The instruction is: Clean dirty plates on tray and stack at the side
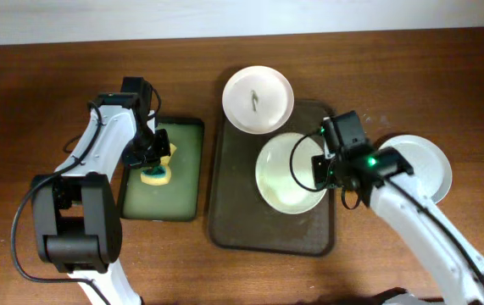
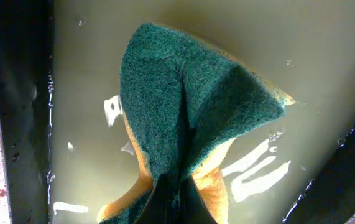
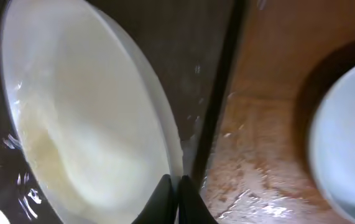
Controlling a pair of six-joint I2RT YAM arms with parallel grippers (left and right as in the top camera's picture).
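Observation:
The white plate on the tabletop is to the right of my right gripper in the overhead view, so I will next carry the smear-free plate onto it and let go.
A pale grey-green plate [image 1: 286, 174] sits over the dark brown tray [image 1: 229, 216], wet and without a visible smear. My right gripper [image 1: 321, 169] is shut on its right rim; the right wrist view shows the plate [image 3: 84, 124] with my fingers [image 3: 177, 193] pinching its edge. A white plate [image 1: 258, 99] with a small dark smear rests at the tray's far end, partly over its rim. Another white plate [image 1: 424, 165] lies on the table to the right, also in the right wrist view [image 3: 348, 137]. My left gripper [image 1: 158, 159] is shut on a green-and-yellow sponge [image 2: 189, 118].
The sponge hangs over a smaller green-lined tray [image 1: 182, 182] holding soapy water, left of the brown tray; its dark rim [image 2: 15, 112] shows in the left wrist view. The wooden table [image 1: 47, 102] is wet beside both trays.

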